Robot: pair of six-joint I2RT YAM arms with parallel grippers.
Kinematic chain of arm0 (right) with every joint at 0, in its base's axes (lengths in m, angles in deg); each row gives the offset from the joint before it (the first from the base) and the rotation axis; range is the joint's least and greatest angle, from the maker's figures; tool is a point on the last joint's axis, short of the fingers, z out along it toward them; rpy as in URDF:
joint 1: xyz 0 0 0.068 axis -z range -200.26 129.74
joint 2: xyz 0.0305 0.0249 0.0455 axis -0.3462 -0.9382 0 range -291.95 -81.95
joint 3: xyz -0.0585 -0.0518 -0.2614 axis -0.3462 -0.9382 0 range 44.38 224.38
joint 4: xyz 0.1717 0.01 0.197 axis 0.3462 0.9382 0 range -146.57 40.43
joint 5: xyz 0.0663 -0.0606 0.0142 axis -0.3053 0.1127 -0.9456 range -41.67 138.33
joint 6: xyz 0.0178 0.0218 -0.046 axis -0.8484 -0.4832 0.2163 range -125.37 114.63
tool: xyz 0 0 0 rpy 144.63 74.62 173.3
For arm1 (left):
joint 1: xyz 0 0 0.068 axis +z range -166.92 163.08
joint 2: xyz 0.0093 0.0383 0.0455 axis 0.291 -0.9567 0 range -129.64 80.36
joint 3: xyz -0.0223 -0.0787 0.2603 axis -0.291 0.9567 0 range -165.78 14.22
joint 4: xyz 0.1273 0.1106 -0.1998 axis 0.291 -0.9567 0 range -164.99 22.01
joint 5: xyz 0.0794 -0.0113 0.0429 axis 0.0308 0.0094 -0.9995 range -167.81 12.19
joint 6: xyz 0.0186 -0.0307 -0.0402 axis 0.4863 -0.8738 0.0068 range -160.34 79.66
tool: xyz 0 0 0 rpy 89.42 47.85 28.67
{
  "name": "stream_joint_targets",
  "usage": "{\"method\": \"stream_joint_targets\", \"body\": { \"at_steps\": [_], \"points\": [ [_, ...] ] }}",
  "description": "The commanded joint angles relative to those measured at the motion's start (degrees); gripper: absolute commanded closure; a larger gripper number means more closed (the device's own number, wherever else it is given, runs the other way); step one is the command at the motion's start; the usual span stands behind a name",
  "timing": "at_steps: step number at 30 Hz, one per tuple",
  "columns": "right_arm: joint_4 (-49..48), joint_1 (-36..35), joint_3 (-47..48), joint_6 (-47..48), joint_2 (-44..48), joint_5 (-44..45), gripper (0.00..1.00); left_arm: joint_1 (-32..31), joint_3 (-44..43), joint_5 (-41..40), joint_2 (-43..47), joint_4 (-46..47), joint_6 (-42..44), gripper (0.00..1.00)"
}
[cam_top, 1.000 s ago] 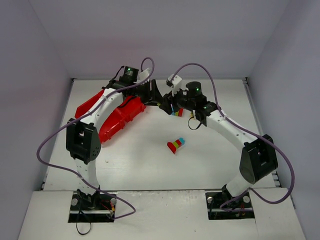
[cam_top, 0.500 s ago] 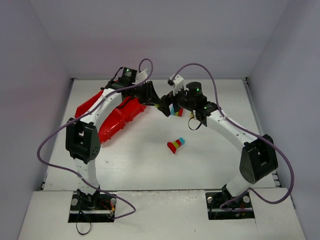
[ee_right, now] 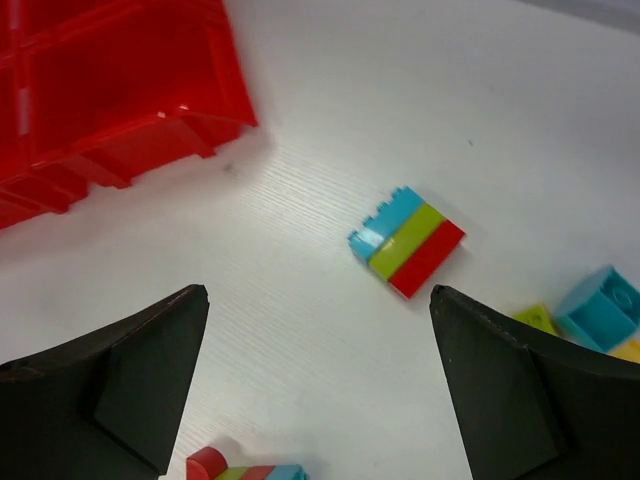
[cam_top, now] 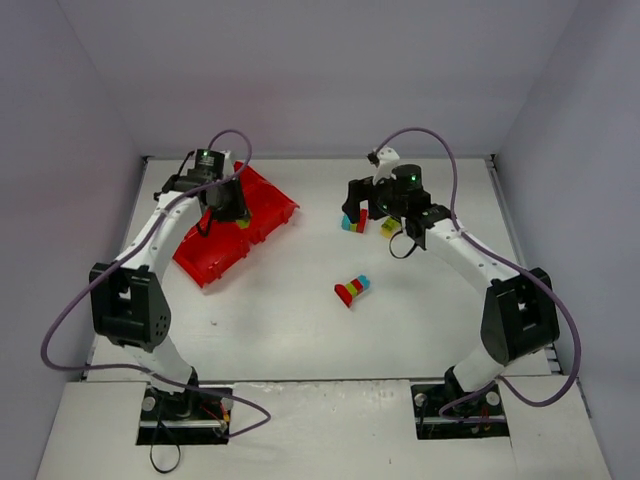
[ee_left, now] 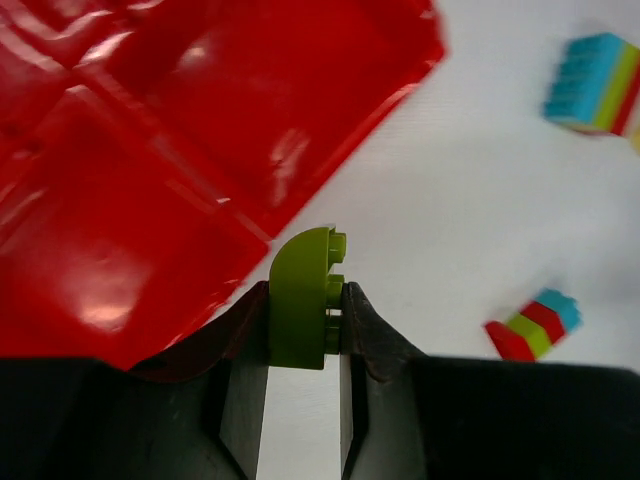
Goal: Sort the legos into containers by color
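Note:
Next, my left gripper moves back and down over the red tray's near section, since that lies below the gripper and to its left in the top view.
My left gripper (ee_left: 305,318) is shut on a lime green brick (ee_left: 303,290) with a rounded top, which stands up between the pads. It hangs over the near right edge of the red tray (ee_left: 140,150), also seen from above as the tray (cam_top: 262,192) under the left gripper (cam_top: 238,215). My right gripper (ee_right: 318,295) stands open above the table with nothing between its fingers. Just beyond it lies a teal, green and red stack (ee_right: 408,240). A second stack with a red rounded end (cam_top: 351,290) lies mid-table.
A loose teal brick (ee_right: 605,300) and a yellow-green piece (ee_right: 535,318) lie at the right of the right wrist view. White walls close in the table on three sides. The tray sits at the back left.
The two grippers, close together over the table's middle, have parted. My left arm swung left to the tray carrying the green brick. My right gripper opened, and the stack lies on the table.

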Motion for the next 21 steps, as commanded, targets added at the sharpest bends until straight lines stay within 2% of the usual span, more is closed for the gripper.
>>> {"method": "stream_joint_targets", "body": {
  "at_steps": [1, 2, 6, 14, 17, 19, 21],
  "points": [
    [-1.65, 2.56, -1.93, -5.31, 3.37, 6.32, 0.11, 0.98, 3.70, -16.82, 7.00, 0.31, 1.73, 1.00],
    [-1.57, 3.10, -2.38, -6.10, 3.55, 8.59, 0.11, 1.59, 5.11, -20.23, 7.61, 0.66, 1.38, 1.00],
    [-0.60, 6.17, -4.58, -11.02, 4.34, 13.88, 0.12, 4.93, 12.40, -22.64, 9.73, 3.12, 0.06, 1.00],
    [-0.07, 8.20, -6.16, -11.65, 5.05, 20.11, 0.12, 6.17, 16.37, -26.07, 6.74, 5.32, 0.76, 1.00],
    [0.02, 8.37, -6.60, -11.65, 5.31, 21.71, 0.12, 6.25, 16.99, -27.56, 5.60, 5.06, 0.32, 0.91],
    [0.02, 8.81, -7.21, -11.82, 5.49, 23.29, 0.12, 6.43, 17.60, -27.92, 5.07, 5.50, 0.23, 0.78],
    [0.02, 9.86, -7.57, -12.52, 5.05, 23.99, 0.12, 6.52, 18.39, -27.83, 4.46, 6.20, 0.24, 0.73]
  ]
}}
